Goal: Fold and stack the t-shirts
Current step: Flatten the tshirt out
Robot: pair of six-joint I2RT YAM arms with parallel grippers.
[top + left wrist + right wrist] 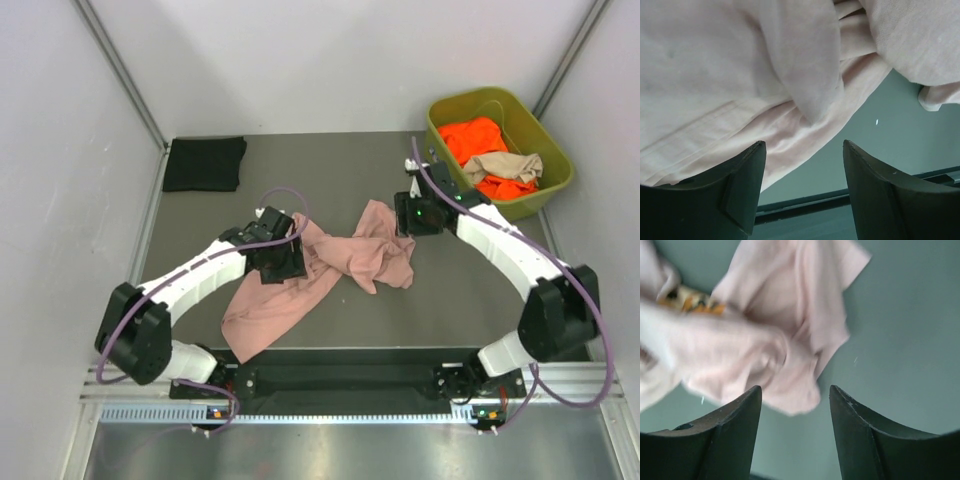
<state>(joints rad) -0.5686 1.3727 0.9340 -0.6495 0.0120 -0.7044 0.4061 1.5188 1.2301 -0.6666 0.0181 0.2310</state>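
My right gripper should move down and back toward the bar next, onto a near tip of the pink shirt (404, 282) (808, 403) that sticks out onto bare table.
A dusty pink t-shirt (335, 262) lies crumpled across the middle of the table; it also fills the left wrist view (740, 90) and shows in the right wrist view (775, 335). A folded black t-shirt (205, 163) lies at the far left. Orange (472, 140) and tan (505, 166) t-shirts lie in the bin. My left gripper (290, 262) is open over the pink shirt's left part, holding nothing (802, 150). My right gripper (405, 218) is open above the shirt's right edge, holding nothing (795, 395).
An olive-green plastic bin (545, 145) stands at the far right corner of the table. Grey walls close in the table on the left, back and right. A metal rail (340, 380) runs along the near edge between the arm bases.
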